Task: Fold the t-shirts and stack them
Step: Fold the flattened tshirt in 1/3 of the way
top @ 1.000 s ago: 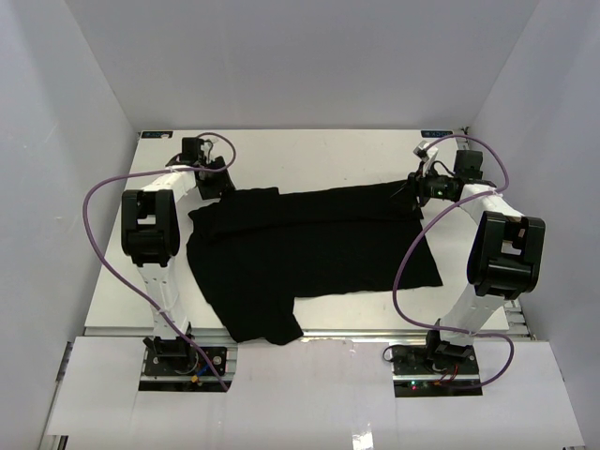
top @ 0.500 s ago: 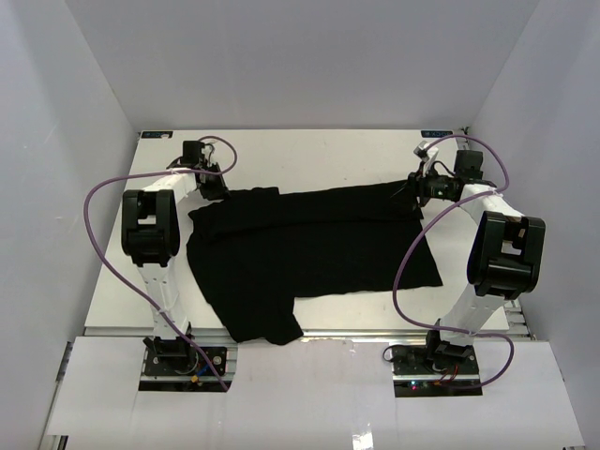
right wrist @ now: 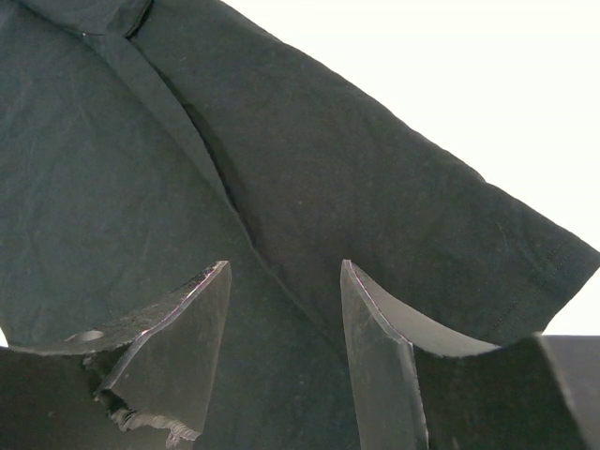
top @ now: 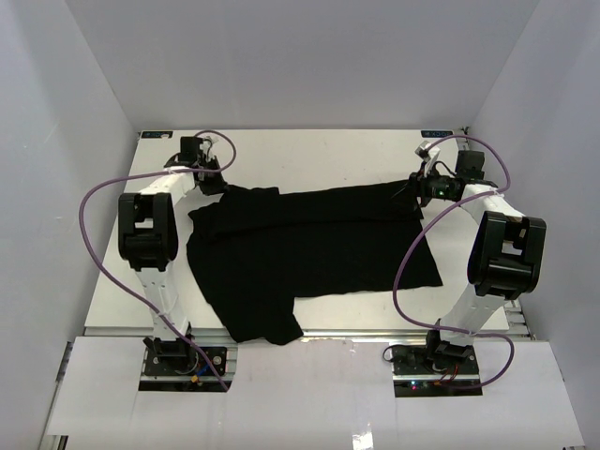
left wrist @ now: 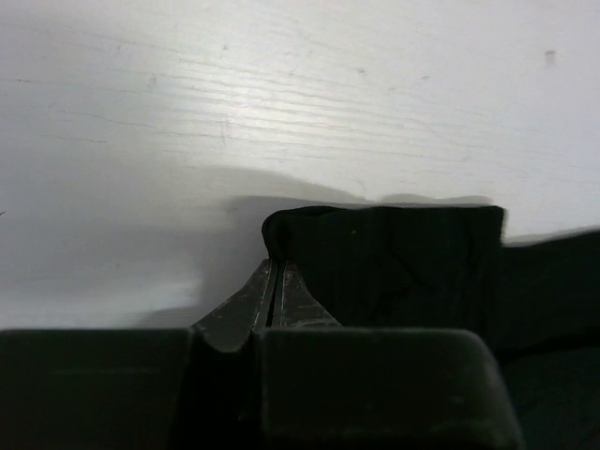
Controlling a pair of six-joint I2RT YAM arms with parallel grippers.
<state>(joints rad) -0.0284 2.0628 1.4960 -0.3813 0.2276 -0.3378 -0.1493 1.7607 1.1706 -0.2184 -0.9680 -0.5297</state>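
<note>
The shirt's spread body lies back from my left gripper, so I next need to bring the shirt's jutting far-edge corner in that gripper back over the body and release it.
A plain black t-shirt (top: 309,248) lies spread on the white table (top: 309,155), with one sleeve hanging toward the near edge. My left gripper (top: 223,187) is at the shirt's far left corner. In the left wrist view its jaws (left wrist: 274,264) are pressed together right at the edge of the t-shirt's corner (left wrist: 403,272), shut on the cloth. My right gripper (top: 415,194) is at the far right corner. In the right wrist view it (right wrist: 281,286) is open, with its fingers (right wrist: 183,337) above the t-shirt's body (right wrist: 309,159).
White enclosure walls stand left, right and behind. Purple cables loop beside the left arm (top: 94,225) and across the shirt's right edge (top: 403,272). Bare table shows behind the shirt and along its left side. A metal rail (top: 356,335) runs along the near edge.
My left gripper has closed from open onto the shirt's far left corner. The right arm and the shirt have stayed in place.
</note>
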